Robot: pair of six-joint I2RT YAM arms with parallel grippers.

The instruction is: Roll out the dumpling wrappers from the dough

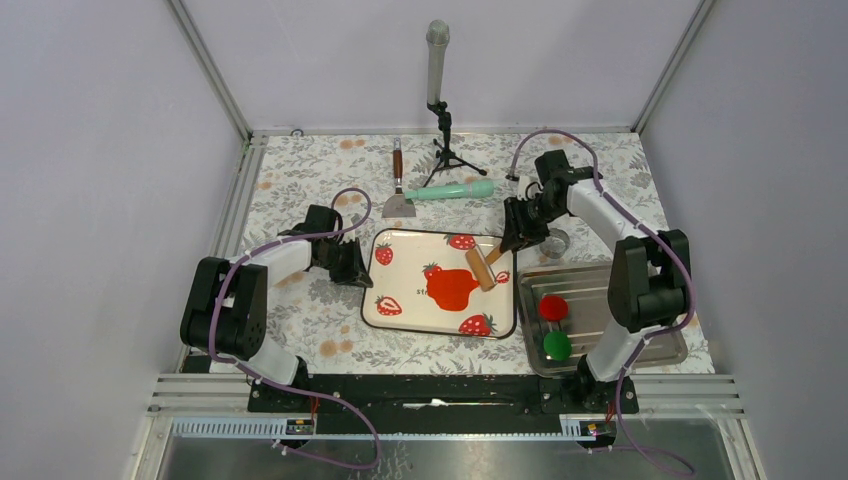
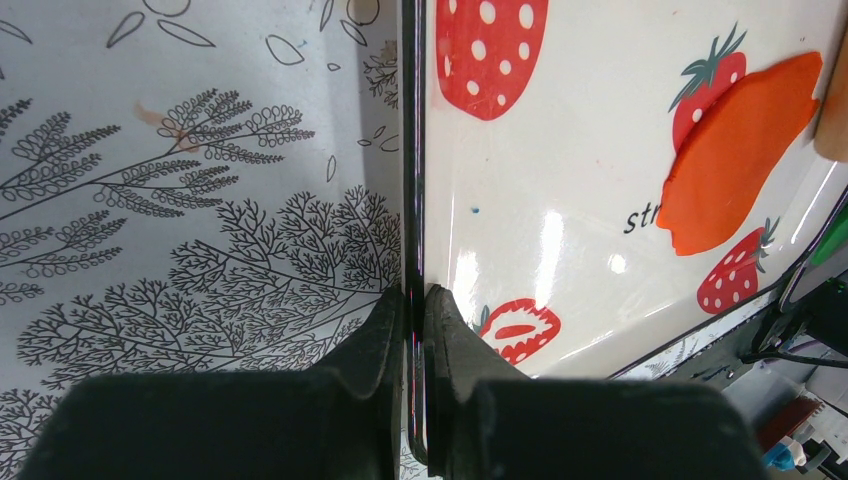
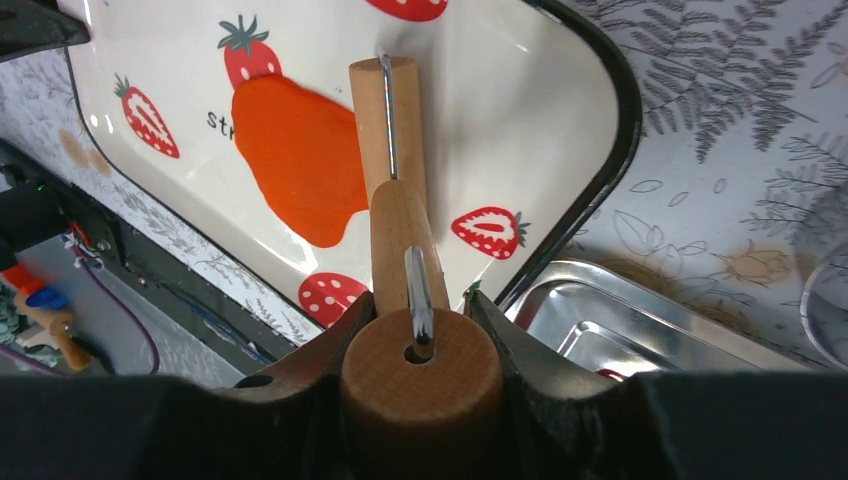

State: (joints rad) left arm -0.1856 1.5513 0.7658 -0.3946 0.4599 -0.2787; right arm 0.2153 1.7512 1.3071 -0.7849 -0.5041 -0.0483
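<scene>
My right gripper should move up and toward my left gripper to release the roller (image 1: 481,268), because my left gripper is to its left in the top view.
The dough (image 1: 452,288) is a flat, irregular orange-red sheet in the middle of the strawberry-print tray (image 1: 410,250). My right gripper (image 1: 515,237) is shut on the handle of a small wooden roller (image 1: 481,268). In the right wrist view the roller's drum (image 3: 388,110) rests at the right edge of the dough (image 3: 300,155), and its handle (image 3: 420,385) sits between the fingers of the right gripper (image 3: 420,305). My left gripper (image 2: 412,300) is shut on the tray's left rim, with the dough (image 2: 735,155) far across the tray. No dumpling wrappers are in view.
A metal tray (image 1: 640,345) at the right holds a crimson disc (image 1: 553,307) and a green disc (image 1: 557,345). Behind the strawberry tray lie a scraper (image 1: 399,195) and a teal-handled tool (image 1: 450,190). A microphone on a tripod (image 1: 438,70) stands at the back.
</scene>
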